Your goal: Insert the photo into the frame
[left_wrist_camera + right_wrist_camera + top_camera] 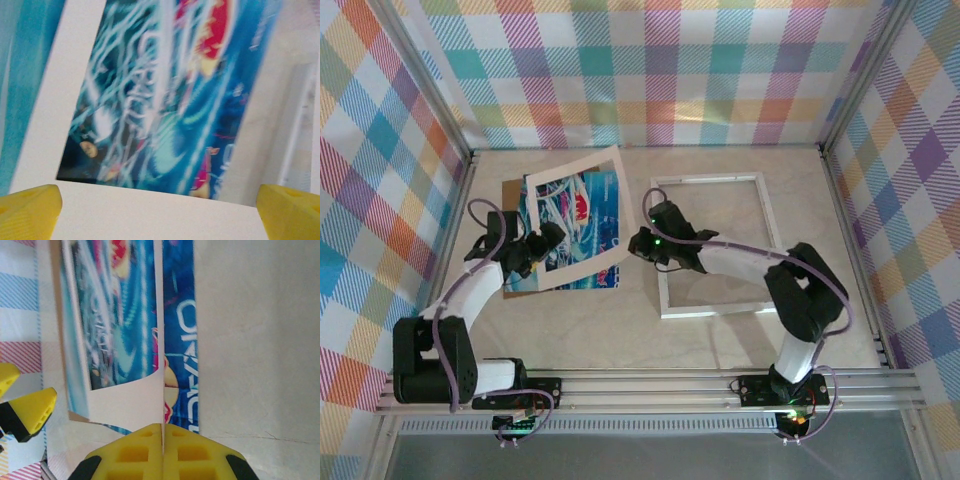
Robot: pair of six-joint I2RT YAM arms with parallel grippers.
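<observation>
I should pull the mat's edge clear with my right gripper, over the frame's side nearest the photo [664, 290], and let go of it, because the mat [588, 270] still overlaps the photo.
The blue and teal photo [582, 215] lies flat on the left of the table, on a brown backing board [515, 190]. A thin white paper mat [588, 270] with a cut-out is tilted up over it. My right gripper [638, 243] [163, 440] is shut on the mat's right edge [161, 390]. The photo [180, 340] shows beside that edge and through the cut-out [165, 100]. My left gripper [542, 246] [160, 212] is open, its yellow fingertips [30, 205] wide apart over the mat's border [150, 215]. The white-bordered frame [715, 310] lies on the right of the table.
Plaid walls enclose the table on three sides, close to the board on the left. Bare tabletop [620, 340] lies between the frame and the arm bases. The left gripper's yellow finger [30, 410] shows at the left of the right wrist view.
</observation>
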